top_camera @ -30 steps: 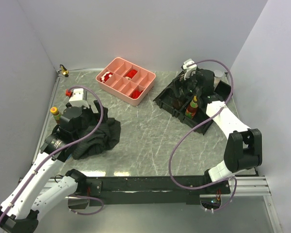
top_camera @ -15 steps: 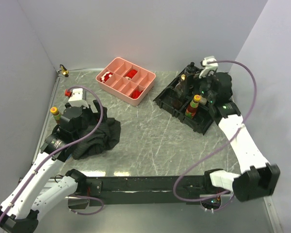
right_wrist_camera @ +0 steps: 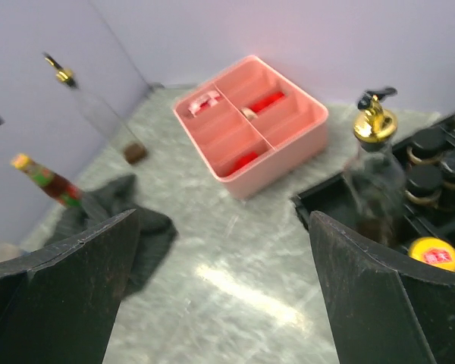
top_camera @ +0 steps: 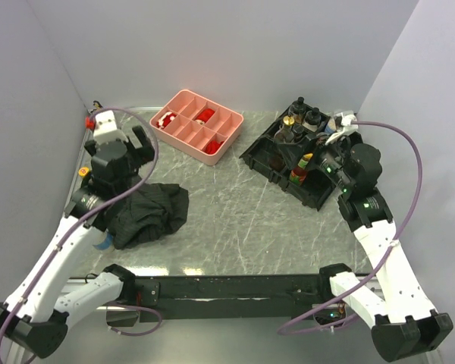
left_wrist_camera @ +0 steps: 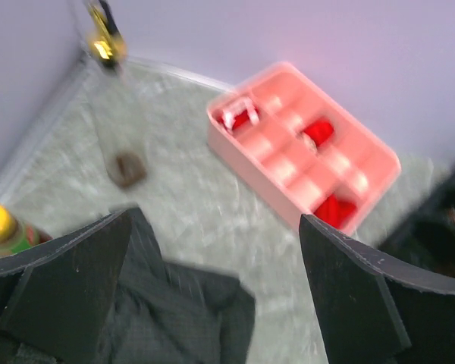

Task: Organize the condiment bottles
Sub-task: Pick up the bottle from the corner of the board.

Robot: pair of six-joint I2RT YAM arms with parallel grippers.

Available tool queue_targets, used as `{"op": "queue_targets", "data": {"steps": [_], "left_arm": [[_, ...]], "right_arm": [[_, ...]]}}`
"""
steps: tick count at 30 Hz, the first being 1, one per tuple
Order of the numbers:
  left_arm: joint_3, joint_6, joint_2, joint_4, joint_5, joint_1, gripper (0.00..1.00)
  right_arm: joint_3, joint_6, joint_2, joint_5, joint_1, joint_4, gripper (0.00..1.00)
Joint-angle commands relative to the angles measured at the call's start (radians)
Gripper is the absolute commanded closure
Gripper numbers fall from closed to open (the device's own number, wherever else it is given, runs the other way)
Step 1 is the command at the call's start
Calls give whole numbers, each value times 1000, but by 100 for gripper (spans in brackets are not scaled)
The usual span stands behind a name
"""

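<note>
The clear bottle's neck [top_camera: 97,106] [left_wrist_camera: 108,51] is farther outward than my left gripper and to its left in the top view, so my left gripper should move outward toward the corner, onto that neck.
Several condiment bottles stand in the black rack [top_camera: 271,155] at the far right: gold-spouted clear ones [top_camera: 290,129], black-lidded jars [top_camera: 312,117] and a yellow-capped sauce bottle [top_camera: 304,167]. The right wrist view shows a spouted bottle [right_wrist_camera: 374,129], dark lids [right_wrist_camera: 428,144] and a yellow cap [right_wrist_camera: 432,254]. A clear gold-spouted bottle [top_camera: 98,108] [left_wrist_camera: 105,42] stands alone in the far-left corner. Another yellow-capped bottle [top_camera: 83,173] [left_wrist_camera: 1,227] stands by the black cloth, half hidden behind my left arm. My left gripper [top_camera: 140,145] [left_wrist_camera: 214,220] hangs open and empty above the cloth. My right gripper [top_camera: 327,163] [right_wrist_camera: 224,218] is open and empty beside the rack.
The pink compartment tray [top_camera: 183,102] [left_wrist_camera: 235,148] with red pieces sits at the back centre. A crumpled black cloth [top_camera: 148,212] [left_wrist_camera: 159,303] lies at the left. Walls close in the left, back and right sides.
My left arm has risen and swung toward the far-left corner. My right arm has drawn back from over the rack toward the right, uncovering the bottles. Both grippers stay open.
</note>
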Motion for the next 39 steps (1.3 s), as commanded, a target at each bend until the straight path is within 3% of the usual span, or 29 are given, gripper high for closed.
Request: {"op": "queue_targets", "data": {"steps": [1,4,10,14,17,36,39], "left_arm": [[129,82,118,120,-124,51,1],[189,104,209,173,-85,126,2],[311,102,399,201,-52,279,6],[308,127,485,275,-33,345,11],[282,113,523,359,110,416,17],[349,207,744,463,174,477,29],[354,202,760,465,212,479,40]], "right_arm": [[-47,135,-38,-20,13,106,0],[-78,169,-44,-38,11,157,0],[-49,136,-40,-43,13,80,0],[-46,116,-72,0,14,65,0],[-32,94,-73,6,13,42,0],[-41,99,-66,-6,13,59,0],[-52,90,-73,7,11,57,0]]}}
